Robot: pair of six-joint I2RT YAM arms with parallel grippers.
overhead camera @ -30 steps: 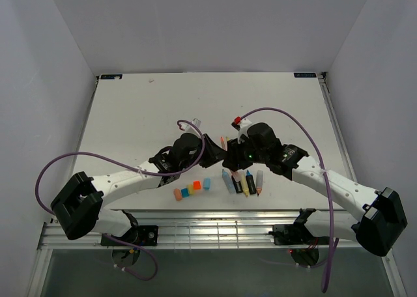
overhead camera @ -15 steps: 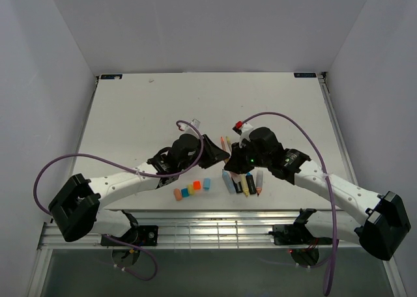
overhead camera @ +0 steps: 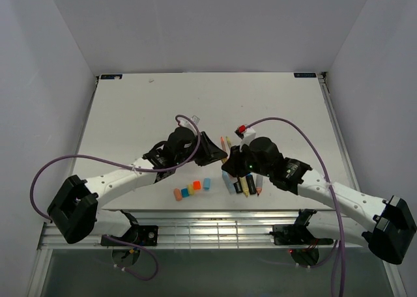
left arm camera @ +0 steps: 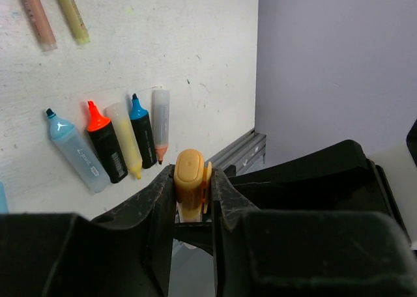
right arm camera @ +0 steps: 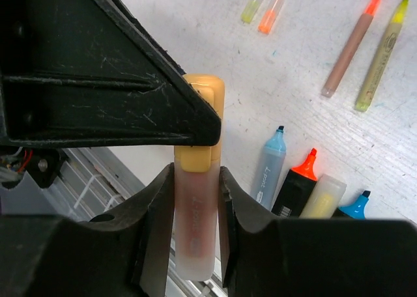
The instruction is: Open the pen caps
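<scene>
The loose wide caps lie in one row, so I should pull my left gripper off the pen's body, back and down, to release the pen's cap beside the pink-orange cap.
My left gripper is shut on the yellow-orange cap of a pale marker. My right gripper is shut on that marker's barrel. The cap sits on the barrel's end, between the left fingers. In the top view the two grippers meet above the table's near middle, the left against the right. Loose caps lie in a row in front: pink-orange, blue and yellow, orange and teal. Two tiny pale caps lie farther off.
Several uncapped marker barrels lie side by side under the right gripper; they also show in the left wrist view and the right wrist view. Two thin pens lie just behind. The table's near edge and metal rail are close.
Both grippers are now joined on the marker. The right wrist has moved a little toward the near edge, and the left wrist has shifted slightly left and away from that edge.
</scene>
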